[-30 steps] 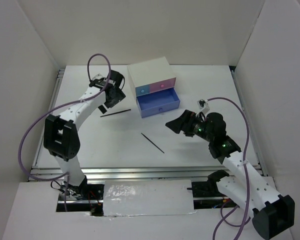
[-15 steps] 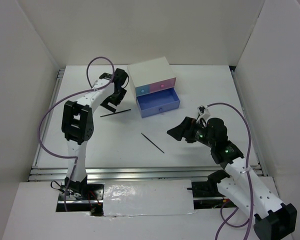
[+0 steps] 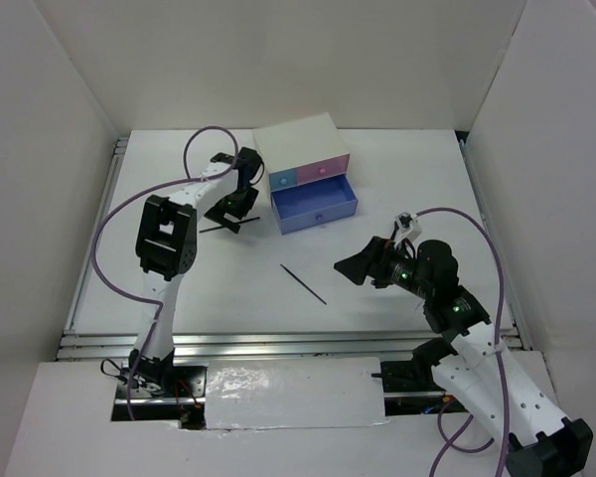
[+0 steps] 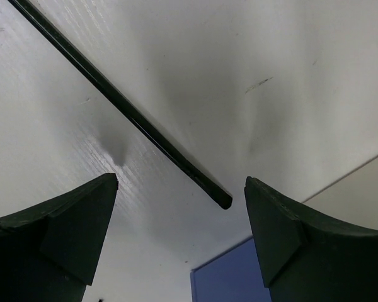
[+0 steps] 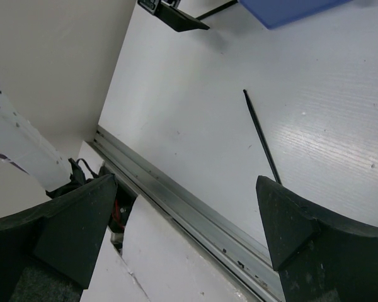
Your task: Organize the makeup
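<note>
The end of the stick by the blue drawer is already between my open fingers. My left gripper should go down a little next and close around that end.
Two thin black sticks lie on the white table. One stick [image 3: 248, 221] lies left of the open blue drawer [image 3: 315, 206]. My left gripper [image 3: 228, 212] is open and hangs right over it. In the left wrist view the stick [image 4: 132, 116] runs diagonally, its end between the open fingers [image 4: 57, 233], untouched. The other stick [image 3: 304, 283] lies mid-table. My right gripper [image 3: 353, 266] is open and empty, to its right and above the table. In the right wrist view that stick [image 5: 261, 135] lies ahead of the jaws. No compacts or red-brown pencils are in view.
A white box [image 3: 300, 149] with blue and pink drawer fronts stands at the back middle, its lower blue drawer pulled out. The drawer corner shows in the left wrist view [image 4: 239, 277]. A metal rail [image 5: 195, 214] runs along the table's near edge.
My left gripper has moved right and forward, from beside the box down over the left stick. My right gripper has drawn slightly back toward the near edge. Both sticks lie unmoved.
</note>
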Controlling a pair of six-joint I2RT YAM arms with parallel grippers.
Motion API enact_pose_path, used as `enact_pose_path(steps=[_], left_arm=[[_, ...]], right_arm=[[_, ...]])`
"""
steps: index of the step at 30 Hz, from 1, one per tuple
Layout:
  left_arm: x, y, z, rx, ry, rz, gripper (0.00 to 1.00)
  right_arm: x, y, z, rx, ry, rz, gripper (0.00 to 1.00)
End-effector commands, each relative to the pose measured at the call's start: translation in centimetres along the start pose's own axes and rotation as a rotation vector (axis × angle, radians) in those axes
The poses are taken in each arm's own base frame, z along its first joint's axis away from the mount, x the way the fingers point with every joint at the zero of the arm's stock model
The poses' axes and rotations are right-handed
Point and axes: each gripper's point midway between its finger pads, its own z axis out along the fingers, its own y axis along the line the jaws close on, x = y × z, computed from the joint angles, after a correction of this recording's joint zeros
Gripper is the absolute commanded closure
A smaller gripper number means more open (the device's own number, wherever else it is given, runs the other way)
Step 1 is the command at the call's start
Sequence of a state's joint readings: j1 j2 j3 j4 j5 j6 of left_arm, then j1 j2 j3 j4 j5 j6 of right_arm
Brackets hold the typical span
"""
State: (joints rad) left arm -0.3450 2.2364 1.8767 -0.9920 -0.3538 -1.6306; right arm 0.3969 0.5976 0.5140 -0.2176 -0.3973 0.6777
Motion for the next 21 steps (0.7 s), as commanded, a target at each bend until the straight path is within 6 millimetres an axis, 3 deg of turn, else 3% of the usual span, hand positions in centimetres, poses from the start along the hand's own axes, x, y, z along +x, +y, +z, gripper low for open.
enact_pose_path(steps=[1, 10, 14, 18, 21], left_arm=[[0.2, -0.3, 0.7, -0.019, -0.011, -0.027, 0.05], [0.4, -0.2, 1.7, -0.047, -0.019, -0.028, 0.07], [1.4, 0.9, 2.9, -0.096, 0.007, -0.012, 0.17], [2.2, 2.1, 3.8, -0.139, 0.033, -0.011, 0.20], [3.0, 2.9, 4.6, -0.165, 0.063, -0.001, 0.35]], right_arm=[[0.4, 0.2, -0.3, -0.017, 0.004, -0.029, 0.00], [0.6, -0.8, -0.5, 0.017, -0.019, -0.034, 0.00], [0.9, -1.1, -0.4, 0.015, -0.027, -0.022, 0.00], [0.8, -1.0, -0.5, 0.014, -0.036, -0.022, 0.00], [0.7, -0.7, -0.8, 0.004, -0.044, -0.021, 0.00]])
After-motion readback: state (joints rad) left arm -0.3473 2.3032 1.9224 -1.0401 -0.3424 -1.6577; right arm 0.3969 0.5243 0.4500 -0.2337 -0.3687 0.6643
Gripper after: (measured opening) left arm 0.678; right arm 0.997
